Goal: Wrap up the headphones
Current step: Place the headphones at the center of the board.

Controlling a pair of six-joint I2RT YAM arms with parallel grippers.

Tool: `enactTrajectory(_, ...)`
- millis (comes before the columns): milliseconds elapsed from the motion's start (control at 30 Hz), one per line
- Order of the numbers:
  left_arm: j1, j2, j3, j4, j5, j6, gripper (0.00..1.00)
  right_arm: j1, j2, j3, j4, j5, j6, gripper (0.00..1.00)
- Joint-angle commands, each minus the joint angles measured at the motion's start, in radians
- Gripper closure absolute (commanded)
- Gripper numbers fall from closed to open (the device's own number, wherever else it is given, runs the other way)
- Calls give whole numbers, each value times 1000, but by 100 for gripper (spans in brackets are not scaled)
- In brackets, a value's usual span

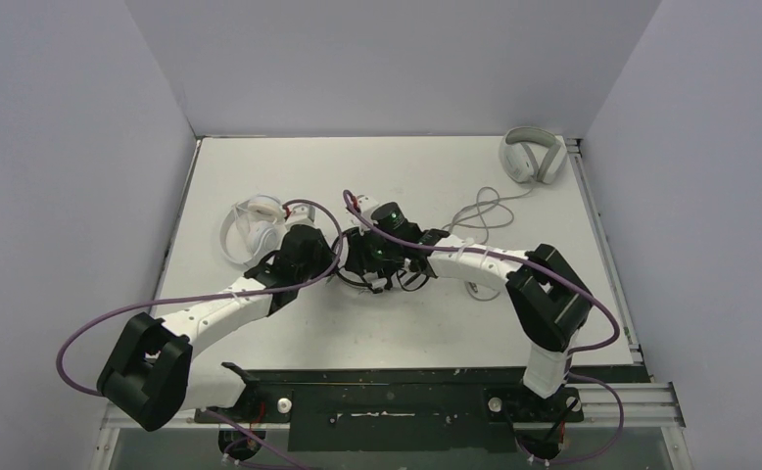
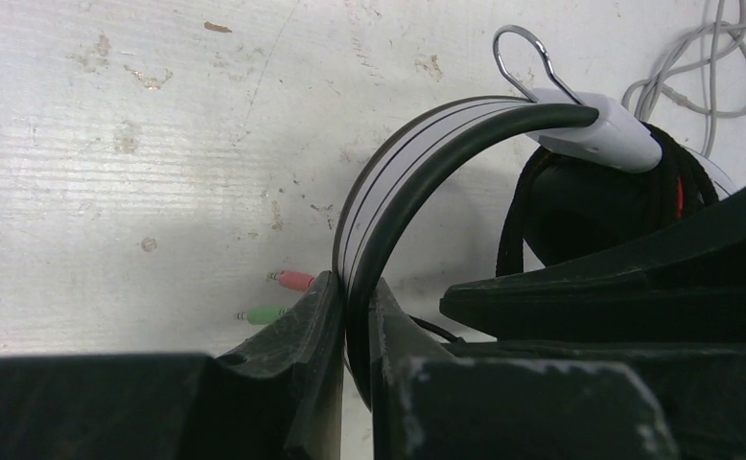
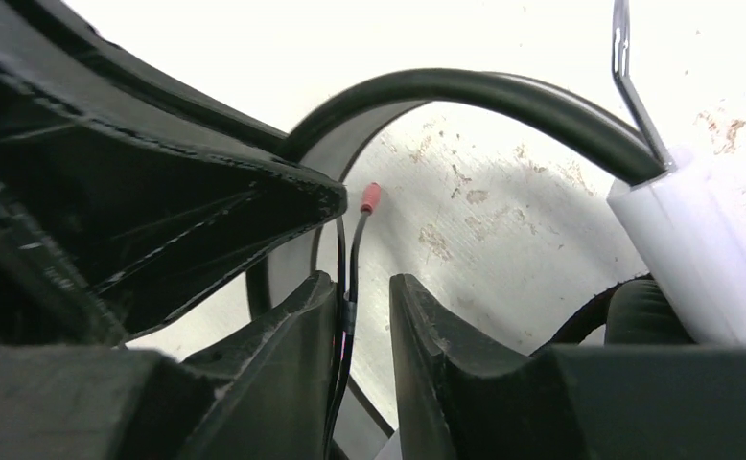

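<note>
My left gripper should move outward and toward the small white headphones (image 1: 250,227) and let go of the headband on the tabletop beside them, because cable winds round the ear cup.
The black-and-white headset (image 1: 377,257) lies mid-table between both arms. My left gripper (image 2: 354,285) is shut on its black headband (image 2: 417,163), which arches up to a white slider (image 2: 599,125). Black cable (image 2: 676,182) is wound round the ear cup. Its pink plug (image 2: 295,280) and green plug (image 2: 266,314) rest on the table by my left fingers. My right gripper (image 3: 361,280) stands open under the headband (image 3: 484,91); the thin black cable (image 3: 348,316) with the pink plug (image 3: 370,197) runs between its jaws, against the left one. The small white headphones (image 1: 250,227) lie to the left.
A light grey over-ear pair (image 1: 532,155) sits at the far right corner, and its long grey cable (image 1: 485,211) loops toward the middle of the table. Grey walls close in the table on the left, back and right.
</note>
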Motion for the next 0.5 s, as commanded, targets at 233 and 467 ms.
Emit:
enactTrajectory(233, 54, -15, 86, 43, 107, -76, 100, -21, -149, 6, 56, 19, -35, 55)
enactTrajectory(467, 71, -18, 105, 19, 127, -87, 100, -25, -206, 18, 42, 20, -43, 33)
